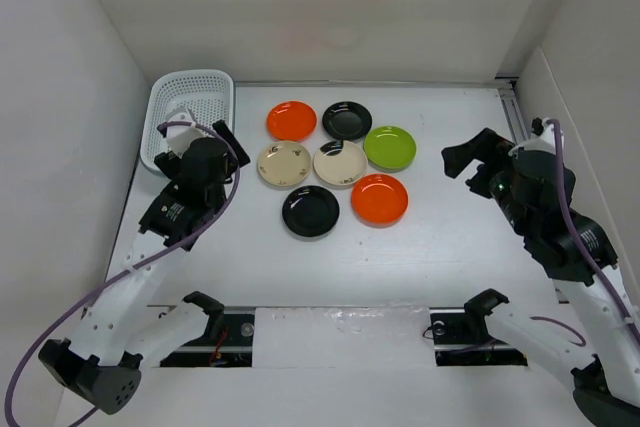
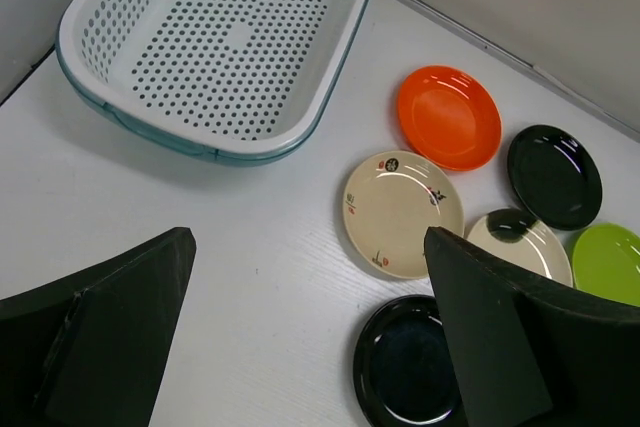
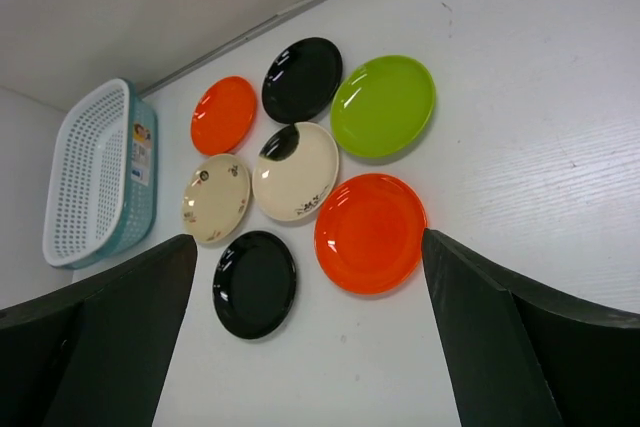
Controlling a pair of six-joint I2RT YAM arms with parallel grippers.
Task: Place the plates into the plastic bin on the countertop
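Note:
Next, my left gripper moves down and back across to the near black plate's bin-side rim (image 1: 285,212) (image 2: 360,363). That rim is below, to the gripper's right in the top view, beside bare counter.
Seven plates lie flat in a cluster on the countertop (image 1: 440,237): orange (image 1: 291,120), black (image 1: 347,120), lime green (image 1: 390,147), two cream (image 1: 285,164) (image 1: 340,163), black (image 1: 310,211), orange (image 1: 380,199). The white plastic bin (image 1: 160,117) stands empty at the far left; the left wrist view shows its perforated floor (image 2: 220,37). My left gripper (image 1: 200,134) (image 2: 310,327) is open and empty, above the counter between bin and plates. My right gripper (image 1: 468,155) (image 3: 305,347) is open and empty, raised right of the plates.
White wall panels close in the left, back and right sides. A metal rail (image 1: 510,112) runs along the right edge. Bare counter lies between the plates and the arm bases (image 1: 340,332).

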